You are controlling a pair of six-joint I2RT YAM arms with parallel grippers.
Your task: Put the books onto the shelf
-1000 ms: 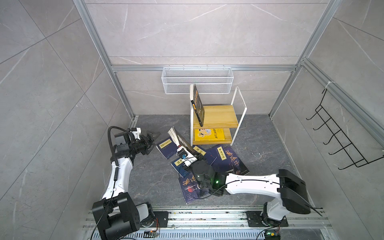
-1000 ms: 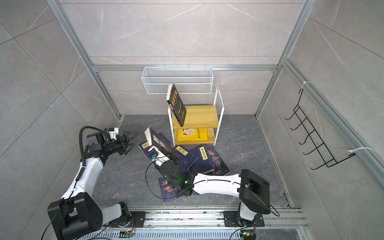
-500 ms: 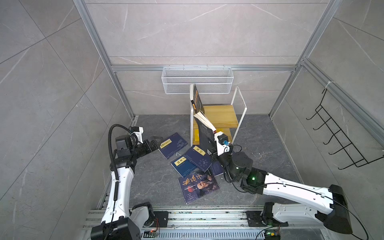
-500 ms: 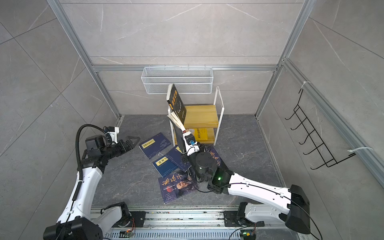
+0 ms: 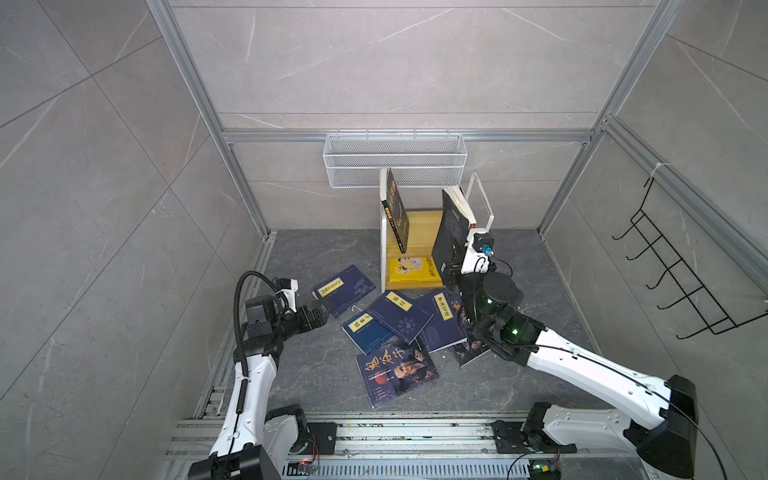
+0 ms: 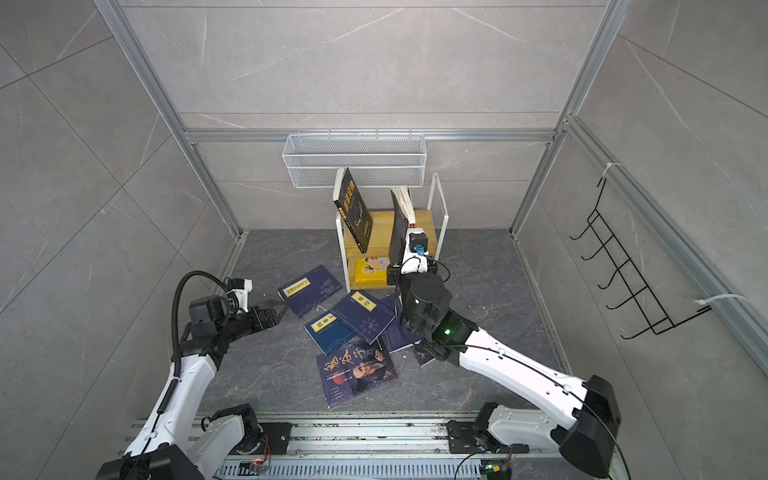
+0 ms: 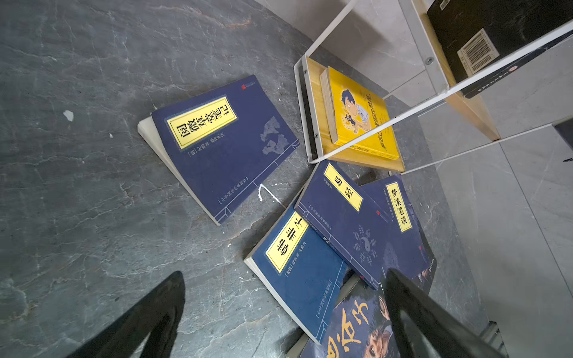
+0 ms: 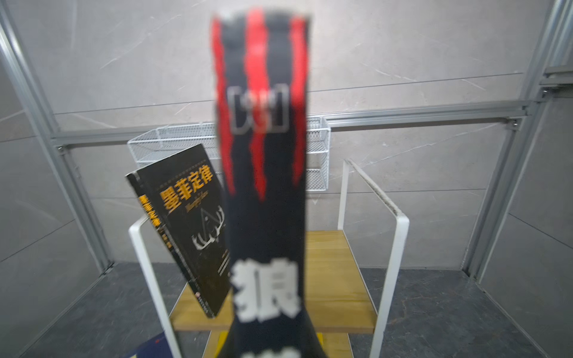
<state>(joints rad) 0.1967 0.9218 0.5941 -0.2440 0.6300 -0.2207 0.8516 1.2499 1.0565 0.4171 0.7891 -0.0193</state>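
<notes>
The bare wood beside the leaning black book has room, so my right gripper will next move outward over the top board and toward the leaning black book, then release the book it holds.
My right gripper (image 5: 452, 272) is shut on the lower end of a black book (image 5: 451, 232) (image 8: 263, 186) with white characters. It holds the book upright in front of the right half of the shelf (image 5: 419, 222) (image 6: 384, 224), level with the top board. Another black book (image 5: 395, 212) (image 8: 186, 223) leans on the top board's left side. A yellow book (image 5: 411, 268) lies on the lower board. Several navy books (image 5: 399, 318) (image 7: 223, 145) lie on the floor before the shelf. My left gripper (image 5: 320, 309) (image 7: 283, 274) hovers open beside them, holding nothing.
A white wire basket (image 5: 395, 162) hangs on the back wall just above the shelf. A black hook rack (image 5: 673, 270) is on the right wall. Aluminium posts frame the corners, and a rail (image 5: 374, 434) runs along the front.
My right arm has lifted the black book from the floor pile and carried it up and right to the shelf's top tier. The left arm has shifted slightly toward the floor books.
</notes>
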